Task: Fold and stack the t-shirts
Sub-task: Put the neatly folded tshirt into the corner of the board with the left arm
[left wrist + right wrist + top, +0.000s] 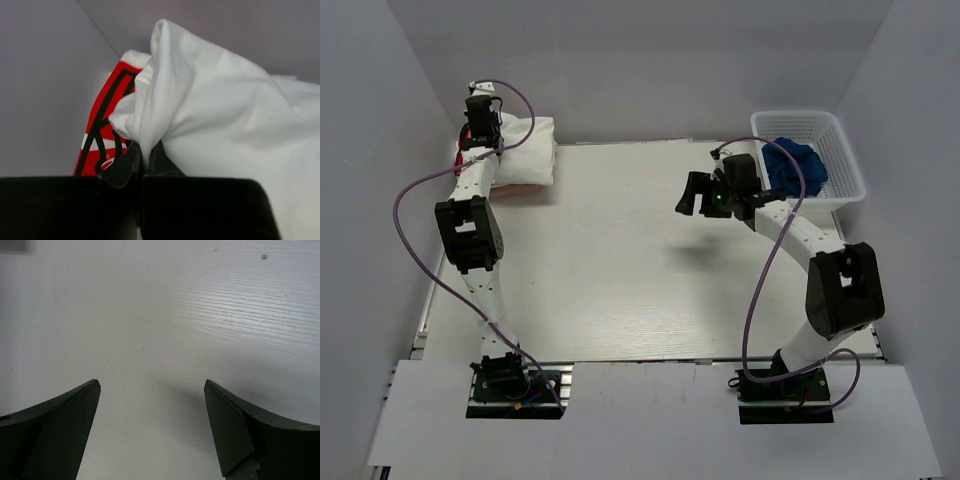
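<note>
The printed shirt shows red, so I need to pull the white shirt over the printed shirt's edge (463, 136) (102, 131) toward the side with my left gripper, then open it.
A folded plain white t-shirt (525, 150) lies at the table's far left corner on top of the red-and-black printed shirt (460, 155), whose edge shows beneath it. In the left wrist view the white shirt (220, 95) is bunched up and the printed shirt (107, 115) shows to its left. My left gripper (480, 125) is shut on a pinch of the white shirt, and its jaws (145, 157) meet on the cloth. My right gripper (695, 193) is open and empty, held above the bare table; its fingers (230, 430) stand wide apart.
A white plastic basket (840, 150) stands at the far right with a blue cloth (795, 165) in it. White walls enclose the table on the left, back and right. The white tabletop (620, 260) spreads between the arms.
</note>
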You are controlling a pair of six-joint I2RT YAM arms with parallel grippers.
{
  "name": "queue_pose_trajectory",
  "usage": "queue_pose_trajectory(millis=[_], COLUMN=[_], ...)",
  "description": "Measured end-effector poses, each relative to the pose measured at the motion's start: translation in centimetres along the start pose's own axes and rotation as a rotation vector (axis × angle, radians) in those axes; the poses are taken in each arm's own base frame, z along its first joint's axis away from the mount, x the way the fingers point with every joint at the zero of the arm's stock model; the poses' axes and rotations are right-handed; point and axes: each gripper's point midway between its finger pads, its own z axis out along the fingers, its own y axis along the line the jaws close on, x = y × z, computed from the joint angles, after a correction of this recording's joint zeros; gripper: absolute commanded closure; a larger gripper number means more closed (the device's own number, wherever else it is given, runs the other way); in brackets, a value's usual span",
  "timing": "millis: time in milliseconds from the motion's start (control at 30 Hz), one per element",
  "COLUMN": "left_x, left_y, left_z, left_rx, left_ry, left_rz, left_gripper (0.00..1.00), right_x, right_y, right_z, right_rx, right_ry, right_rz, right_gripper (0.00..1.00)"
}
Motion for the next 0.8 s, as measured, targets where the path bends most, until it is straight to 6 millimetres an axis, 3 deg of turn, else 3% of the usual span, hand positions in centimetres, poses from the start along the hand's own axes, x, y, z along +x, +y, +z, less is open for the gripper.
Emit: queue_pose_trajectory(millis=[133, 267, 467, 800], left_x=[2.7, 4.5, 3.5, 0.6], left_y=[0.9, 1.6, 3.0, 4.7], left_z=[0.8, 0.2, 0.0, -1.4], left_rx=[-0.077, -0.136, -0.235, -0.397], left_ry=[0.018, -0.009, -0.107, -0.212], left_rz=[-0.013, -0.041, -0.042, -0.027], left_gripper=[1.00, 1.00, 1.00, 1.00], right_x=[0.2, 0.1, -0.4, 0.9], right_y=[-0.2, -0.2, 0.3, 0.5], right_z=[1.2, 2.1, 3.4, 4.4], right_rx=[0.011, 0.018, 0.012, 0.020], right_ry=[0.022, 0.031, 0.047, 0.098], right_rz=[0.001, 0.000, -0.005, -0.006], right_gripper=[0.10, 0.10, 0.10, 0.10])
